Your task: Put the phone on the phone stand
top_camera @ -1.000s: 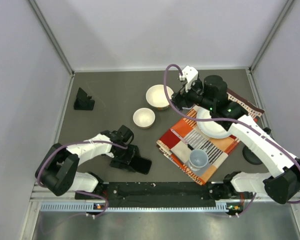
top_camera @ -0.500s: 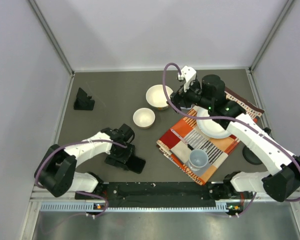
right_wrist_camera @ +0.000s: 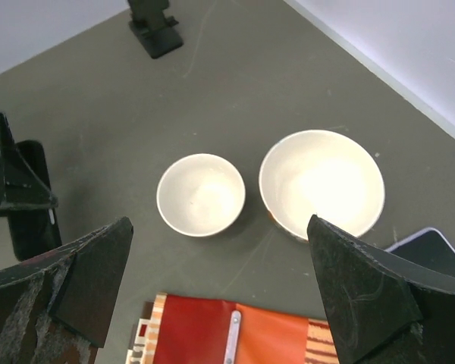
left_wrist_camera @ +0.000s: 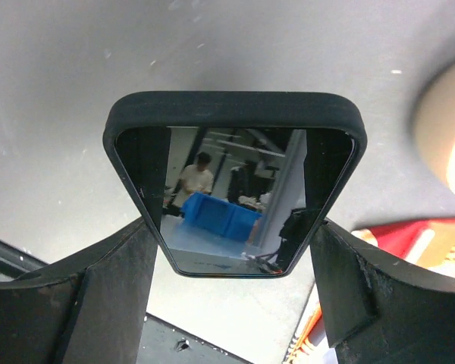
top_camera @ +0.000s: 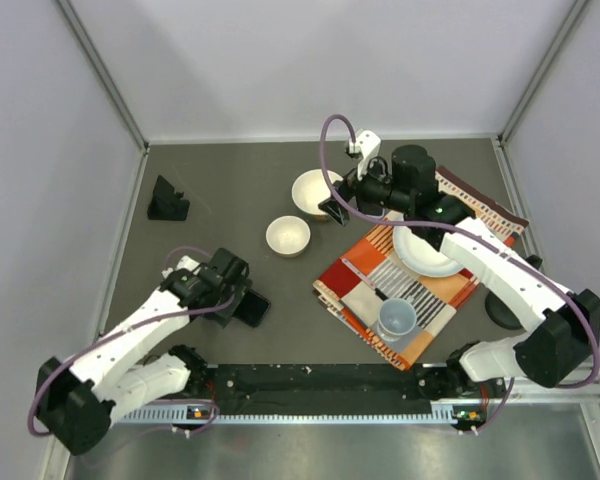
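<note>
The phone's loose end (top_camera: 255, 306) (right_wrist_camera: 36, 238) is to the left of my right gripper in the top view, so my right gripper will next turn and move across to close on it.
The phone (left_wrist_camera: 235, 182), in a black case with a reflecting screen, is held by its sides between my left gripper's (left_wrist_camera: 233, 231) fingers, lifted off the table. In the top view the left gripper (top_camera: 235, 298) holds the phone (top_camera: 253, 308) at the near left. The black phone stand (top_camera: 167, 200) sits empty at the far left, well apart from the phone; it also shows in the right wrist view (right_wrist_camera: 153, 26). My right gripper (top_camera: 342, 205) is open and empty above the bowls (right_wrist_camera: 220, 227).
A small white bowl (top_camera: 288, 236) and a larger bowl (top_camera: 316, 193) stand mid-table. An orange striped cloth (top_camera: 365, 270) carries a plate (top_camera: 425, 258) and a cup (top_camera: 397, 320). A second pale-rimmed phone (right_wrist_camera: 432, 254) lies beside the large bowl. A black disc (top_camera: 502, 310) lies at right.
My left gripper has lifted the phone off the table and carried it left and a little farther from the near edge. My right gripper has swung left over the large bowl.
</note>
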You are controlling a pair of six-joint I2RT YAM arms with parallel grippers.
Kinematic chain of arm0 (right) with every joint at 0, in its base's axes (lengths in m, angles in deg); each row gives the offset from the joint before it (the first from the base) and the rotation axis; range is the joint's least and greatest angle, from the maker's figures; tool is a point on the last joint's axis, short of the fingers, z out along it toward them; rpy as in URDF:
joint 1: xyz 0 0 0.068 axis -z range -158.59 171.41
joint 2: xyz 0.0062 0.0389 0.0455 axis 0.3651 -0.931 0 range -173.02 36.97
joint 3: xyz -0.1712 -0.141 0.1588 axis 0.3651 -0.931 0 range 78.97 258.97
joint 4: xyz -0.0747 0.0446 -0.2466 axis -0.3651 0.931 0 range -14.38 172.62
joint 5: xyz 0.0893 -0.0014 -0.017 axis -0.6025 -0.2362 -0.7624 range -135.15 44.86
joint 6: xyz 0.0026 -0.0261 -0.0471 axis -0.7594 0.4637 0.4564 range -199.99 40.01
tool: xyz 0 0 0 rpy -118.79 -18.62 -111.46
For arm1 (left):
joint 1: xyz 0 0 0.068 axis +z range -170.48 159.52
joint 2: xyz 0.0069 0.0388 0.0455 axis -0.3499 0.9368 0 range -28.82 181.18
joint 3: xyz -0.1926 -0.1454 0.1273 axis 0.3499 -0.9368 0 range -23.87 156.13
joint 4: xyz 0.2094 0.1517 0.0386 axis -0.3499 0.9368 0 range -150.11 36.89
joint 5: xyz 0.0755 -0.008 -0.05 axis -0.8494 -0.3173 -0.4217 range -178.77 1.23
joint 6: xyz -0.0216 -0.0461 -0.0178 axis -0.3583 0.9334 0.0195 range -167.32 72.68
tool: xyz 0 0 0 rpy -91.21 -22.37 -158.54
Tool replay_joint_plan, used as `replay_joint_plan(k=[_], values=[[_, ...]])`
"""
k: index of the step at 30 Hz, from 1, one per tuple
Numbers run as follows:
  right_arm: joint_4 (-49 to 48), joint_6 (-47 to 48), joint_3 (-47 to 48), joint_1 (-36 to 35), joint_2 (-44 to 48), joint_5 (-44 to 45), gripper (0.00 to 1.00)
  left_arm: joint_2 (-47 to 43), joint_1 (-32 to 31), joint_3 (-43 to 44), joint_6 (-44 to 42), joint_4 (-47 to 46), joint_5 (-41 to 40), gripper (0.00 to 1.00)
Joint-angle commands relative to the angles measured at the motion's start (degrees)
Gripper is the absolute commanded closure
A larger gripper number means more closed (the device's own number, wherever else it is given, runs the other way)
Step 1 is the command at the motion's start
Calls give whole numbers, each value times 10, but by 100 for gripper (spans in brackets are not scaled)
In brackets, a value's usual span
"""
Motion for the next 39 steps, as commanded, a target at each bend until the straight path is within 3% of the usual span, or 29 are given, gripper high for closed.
replay_joint_plan(k=[1,8,13,19,26,39], values=[[-80,-21,9,-9,-16,-90,1,-77,10,48,-102,-50,-78,100],[-207,-96,-15,-8,-52,-249,4,-148,21,159,-321,-188,-89,100],[-316,-148,-27,-30,-77,-318,9,-161,21,219,-399,-259,-76,100],[-401,-194,-31,-69,-86,-348,10,-128,21,261,-402,-262,-47,100],[-321,-124,15,-126,-109,-258,11,-117,21,264,-384,-263,-47,100],[-358,-139,28,-156,-154,-194,33,-124,22,240,-367,-261,-34,100]])
